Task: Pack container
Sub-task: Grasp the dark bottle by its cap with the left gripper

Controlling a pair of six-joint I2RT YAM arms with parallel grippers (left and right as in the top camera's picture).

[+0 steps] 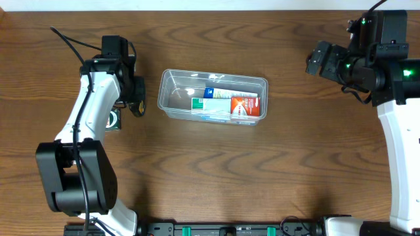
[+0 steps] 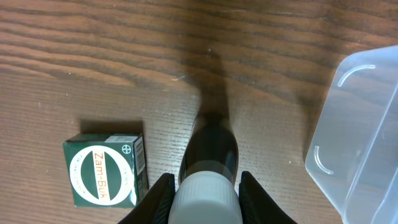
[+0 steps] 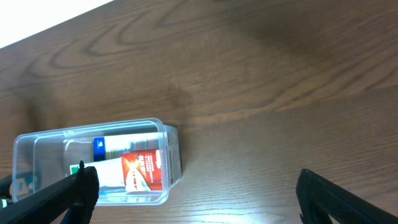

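The bottle is outside the container's sides, so my left gripper next needs to go up, turn and swing over the boxes by the container's far side (image 1: 226, 94), then go down to release.
The clear plastic container (image 1: 172, 84) stands mid-table and holds a blue and white box, a green and white box and a red and white box (image 1: 245, 105). It also shows in the left wrist view (image 2: 357, 143) and the right wrist view (image 3: 28, 149). My left gripper (image 1: 136, 103) is just left of the container, shut on a dark bottle with a white cap (image 2: 209, 152). A green Zam-Buk box (image 2: 102, 171) lies on the table beside the bottle; it also shows overhead (image 1: 114, 120). My right gripper (image 1: 314, 60) is open and empty, raised at the far right.
The table is brown wood (image 1: 216, 170). The left arm's base (image 1: 75, 183) stands at the front left and the right arm (image 1: 400, 131) runs along the right edge. A white surface lies beyond the table's far edge (image 3: 37, 18).
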